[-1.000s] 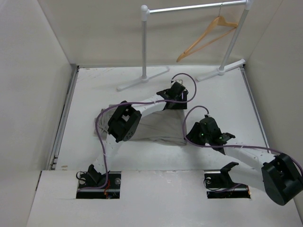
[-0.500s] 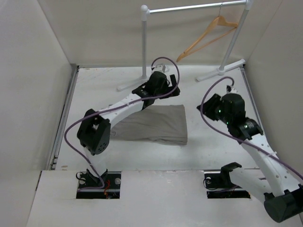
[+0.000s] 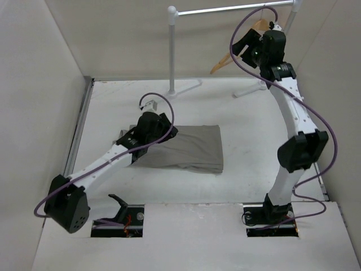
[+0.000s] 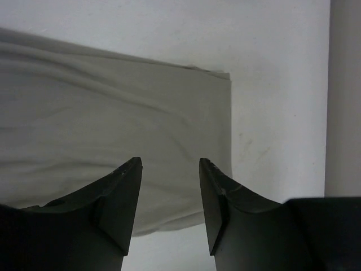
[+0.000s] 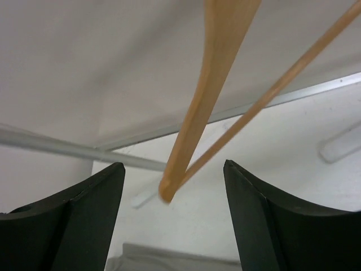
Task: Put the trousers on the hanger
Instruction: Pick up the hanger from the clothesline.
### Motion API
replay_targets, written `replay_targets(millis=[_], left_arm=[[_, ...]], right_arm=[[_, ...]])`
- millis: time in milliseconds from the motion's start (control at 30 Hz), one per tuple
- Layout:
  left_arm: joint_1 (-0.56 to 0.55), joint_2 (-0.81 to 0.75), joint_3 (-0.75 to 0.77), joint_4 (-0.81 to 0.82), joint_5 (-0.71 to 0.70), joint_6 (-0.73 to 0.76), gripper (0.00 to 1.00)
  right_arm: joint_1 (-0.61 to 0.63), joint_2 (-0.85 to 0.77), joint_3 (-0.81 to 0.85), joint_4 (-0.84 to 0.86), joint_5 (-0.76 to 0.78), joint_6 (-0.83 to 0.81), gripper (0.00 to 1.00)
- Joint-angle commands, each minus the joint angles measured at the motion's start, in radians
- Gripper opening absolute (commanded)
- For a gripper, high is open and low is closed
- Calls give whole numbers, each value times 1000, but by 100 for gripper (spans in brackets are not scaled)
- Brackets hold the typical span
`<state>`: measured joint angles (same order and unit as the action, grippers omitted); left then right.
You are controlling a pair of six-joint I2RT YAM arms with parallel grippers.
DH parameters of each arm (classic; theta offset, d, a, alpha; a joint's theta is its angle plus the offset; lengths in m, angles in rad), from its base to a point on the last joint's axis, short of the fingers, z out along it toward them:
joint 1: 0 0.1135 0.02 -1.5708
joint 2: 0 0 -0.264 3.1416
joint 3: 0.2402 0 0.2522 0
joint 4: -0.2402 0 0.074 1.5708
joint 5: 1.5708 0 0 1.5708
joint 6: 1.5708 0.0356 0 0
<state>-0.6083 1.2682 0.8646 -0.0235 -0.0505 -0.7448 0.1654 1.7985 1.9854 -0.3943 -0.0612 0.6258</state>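
Observation:
My right gripper goes left in the top view next and closes on the hanger's arm above the arm's lower end, as that end shows between my open fingers.
The grey-taupe trousers lie folded flat in the middle of the table. My left gripper hovers over their left part. In the left wrist view it is open, with the cloth below the fingers and nothing between them. The tan wooden hanger hangs from the rail at the back right, partly hidden by my raised right arm. My right gripper is at the hanger. In the right wrist view it is wide open, and the hanger's lower end sits between the fingers without touching either.
The white-and-silver clothes rail stands at the back, its left post and feet on the table. White walls close in both sides. A raised white ledge covers the near edge around the arm bases.
My left arm has swung back from the rail's foot to the trousers' left part, its jaws narrower. My right arm has risen from table height to the hanger, its jaws wider.

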Motion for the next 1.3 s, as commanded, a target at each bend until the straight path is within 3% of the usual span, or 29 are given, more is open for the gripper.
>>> replay_targets(millis=[0,133,300,533,633,767,967,1267], left_arm=[[22,-139,-64,-59,-5,-11,42],[38,-225,-121,-127,3,-11,44],[26,-248,-147,-138,-8,-22,44],[38,-236,-171,-122,-6,-31,45],[40,-225,-174,-115,-2,-33,45],[38,-219,-176,-101,3,-36,46],[45,-225,-153,-99,3,-44,53],[35,-195,-23,-107,20,-39,62]], right_arm=[[-8,125,150,1,-17,-15,77],[-7,275,306,-5,-25,0,77],[-2,334,340,110,-101,8,70],[10,266,297,189,-172,11,33],[7,234,293,201,-207,21,22],[-13,182,282,215,-276,38,16],[-8,33,100,293,-310,43,15],[6,-186,-409,391,-321,45,15]])
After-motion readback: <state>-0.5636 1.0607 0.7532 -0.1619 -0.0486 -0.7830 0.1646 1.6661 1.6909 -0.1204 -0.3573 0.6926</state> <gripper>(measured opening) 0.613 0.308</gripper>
